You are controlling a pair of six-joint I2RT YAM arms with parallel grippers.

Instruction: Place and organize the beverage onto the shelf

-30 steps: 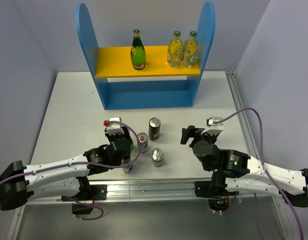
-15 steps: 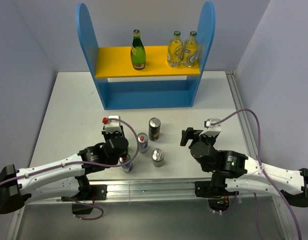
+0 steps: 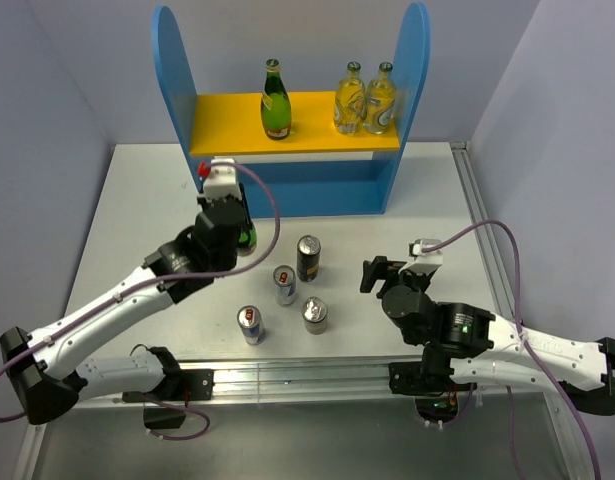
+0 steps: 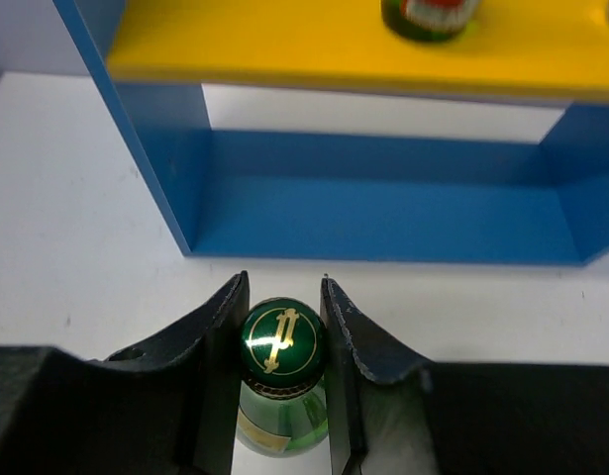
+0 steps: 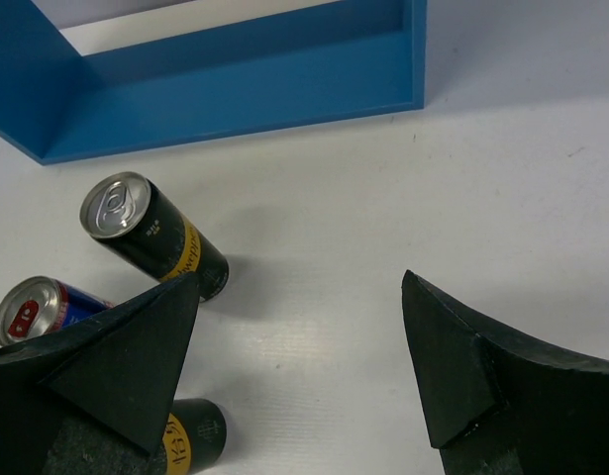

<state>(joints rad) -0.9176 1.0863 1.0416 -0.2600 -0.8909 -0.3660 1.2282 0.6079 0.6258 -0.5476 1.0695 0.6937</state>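
I need to lift my left gripper next, carry its bottle onto the bare yellow board (image 3: 231, 122) (image 4: 284, 42) beside the second green bottle, and release, as that spot is outward of my gripper.
My left gripper (image 3: 241, 226) is shut on the capped neck of a green glass bottle (image 3: 247, 237), upright in front of the blue shelf's (image 3: 177, 120) lower left corner; the wrist view shows its green-gold cap (image 4: 282, 338) between my fingers (image 4: 223, 327). A second green bottle (image 3: 275, 100) stands on the yellow board (image 3: 227, 130). Two black-gold cans (image 3: 308, 258) (image 3: 314, 315) and two silver-blue cans (image 3: 284, 285) (image 3: 250, 324) stand on the table. My right gripper (image 3: 373, 272) is open and empty, right of the cans.
Two pale yellow bottles (image 3: 349, 98) (image 3: 383, 98) stand together at the right end of the yellow board. The blue lower tier (image 4: 383, 213) holds nothing that I can see. The table's metal rail (image 3: 307, 378) runs along the near edge.
My left gripper has carried the green bottle from the near cans back toward the shelf's left side, uncovering a silver-blue can. The right arm has barely moved.
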